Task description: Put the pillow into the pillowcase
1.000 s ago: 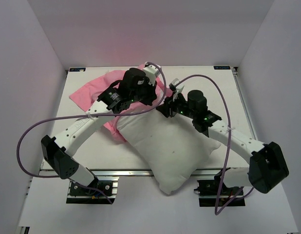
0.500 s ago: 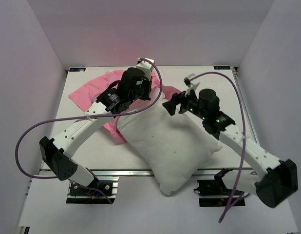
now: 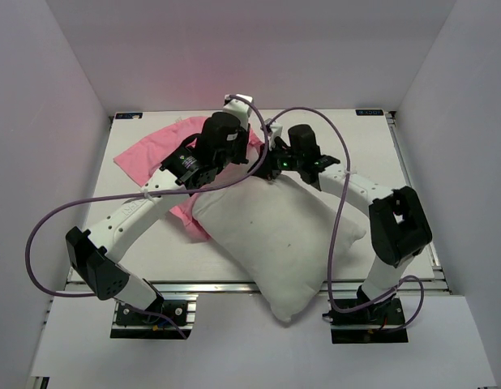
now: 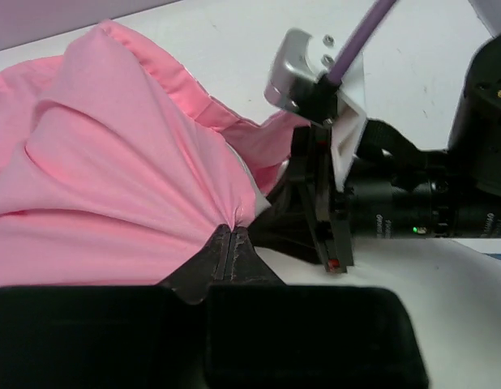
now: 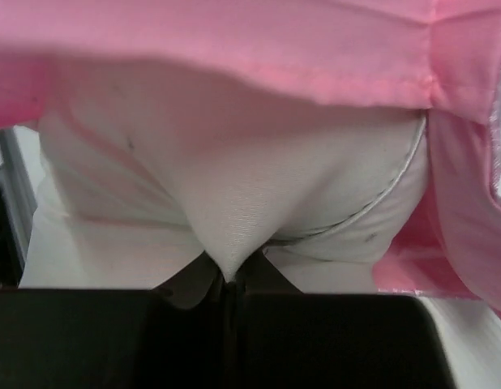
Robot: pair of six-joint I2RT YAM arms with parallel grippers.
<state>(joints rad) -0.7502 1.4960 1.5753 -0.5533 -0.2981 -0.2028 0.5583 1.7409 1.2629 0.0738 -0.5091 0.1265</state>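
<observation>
I will next move my right gripper to the right in the top view, under the pillowcase hem (image 5: pixel 315 57), and release, because the pinched pillow fabric sticks out beneath that hem.
The white pillow (image 3: pixel 275 235) lies slantwise across the middle of the table, its near corner hanging over the front edge. Behind it to the left spreads the pink pillowcase (image 3: pixel 149 150). My left gripper (image 4: pixel 233 233) is shut on a gathered fold of the pillowcase (image 4: pixel 121 178) at the pillow's far end. My right gripper (image 5: pixel 231 277) is shut on a pinch of pillow (image 5: pixel 234 194) fabric, with the pillowcase hem (image 5: pixel 315 57) draped just above it. In the top view the two grippers, left (image 3: pixel 250 154) and right (image 3: pixel 271 164), sit close together at that far corner.
The right arm's purple cable (image 3: pixel 340 211) loops over the pillow's right side. The left arm's cable (image 3: pixel 40 235) arcs out past the table's left edge. White walls close in the table (image 3: pixel 372 146) on three sides.
The right arm swung left from above the pillow's right part to its far corner and closed on pillow fabric. The left gripper kept its hold.
</observation>
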